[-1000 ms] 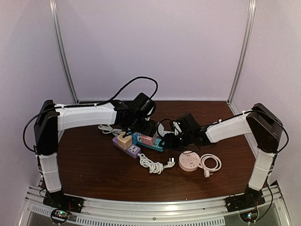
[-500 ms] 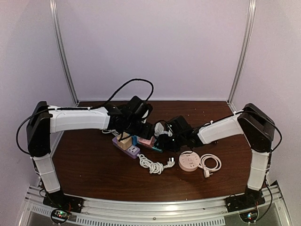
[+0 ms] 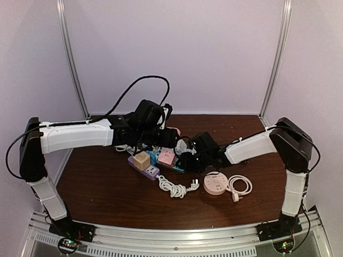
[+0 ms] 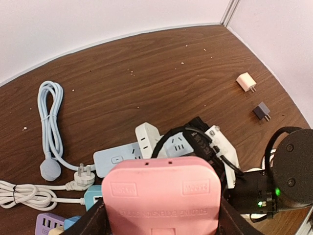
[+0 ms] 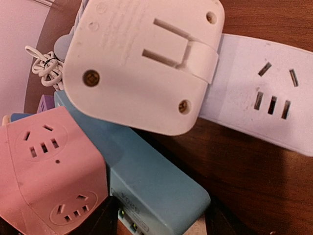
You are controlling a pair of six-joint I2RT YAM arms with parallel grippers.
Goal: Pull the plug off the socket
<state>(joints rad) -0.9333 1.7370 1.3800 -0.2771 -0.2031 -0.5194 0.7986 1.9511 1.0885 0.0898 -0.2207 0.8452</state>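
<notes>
I should next carry the plug in my left gripper across and down to the left in the top view, then let go of it. The tabletop below is clear of sockets.
My left gripper [image 3: 170, 134] is shut on a pink plug [image 4: 164, 193], which fills the bottom of the left wrist view between my fingers [image 4: 93, 223]. I hold it lifted clear above the pile of sockets. A pink cube socket [image 3: 166, 156] sits on a teal power strip [image 3: 177, 163]; both also show in the right wrist view, the cube [image 5: 49, 166] at left. My right gripper [image 3: 188, 160] is shut on the end of the teal strip [image 5: 156, 191], with a finger [image 5: 105, 220] on each side, pressing it to the table.
A purple strip with a beige cube [image 3: 143, 160], a coiled white cable [image 3: 171, 186], a round pink socket [image 3: 215, 183] and its cord lie in front. A white adapter [image 5: 142, 63], a pale strip [image 5: 264, 93], a blue cable [image 4: 49, 112] and two small chargers [image 4: 246, 81] lie around.
My left gripper has risen up and back from the pink cube socket, taking the pink plug with it. My right gripper moved in onto the teal strip and stays there.
</notes>
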